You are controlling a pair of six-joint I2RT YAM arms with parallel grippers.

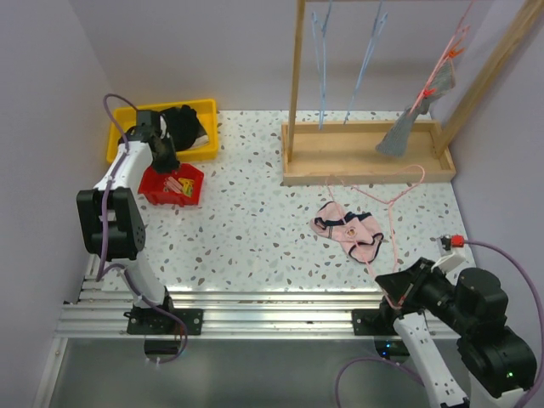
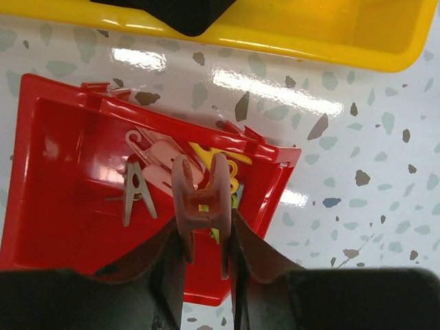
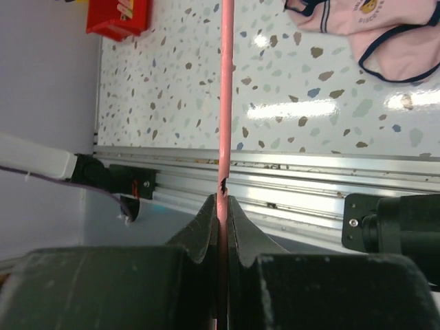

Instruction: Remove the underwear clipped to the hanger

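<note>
My right gripper needs to lift the pink hanger it is holding outward onto the bar beside the blue hangers next and let it go, because that bar is above and outward.
The pale pink underwear [image 1: 347, 229] [image 3: 385, 34] with dark trim lies flat on the table, by a thin pink hanger [image 1: 387, 200] that is held up in the air. My right gripper [image 1: 393, 297] [image 3: 223, 206] is shut on that hanger's rod [image 3: 225, 103] at the table's near edge. The grey striped underwear [image 1: 406, 132] hangs from a second pink hanger [image 1: 446, 59] on the wooden rack. My left gripper [image 1: 166, 161] [image 2: 205, 230] hovers over the red bin [image 1: 191, 191] [image 2: 62, 206], shut on a pink clothespin [image 2: 201, 199].
Several loose clothespins [image 2: 148, 179] lie in the red bin. Behind it a yellow bin [image 1: 119, 136] [image 2: 309, 27] holds a black clothing heap [image 1: 183, 123]. The wooden rack's tray [image 1: 340, 161] stands at the back right, with blue hangers [image 1: 321, 68] on its bar.
</note>
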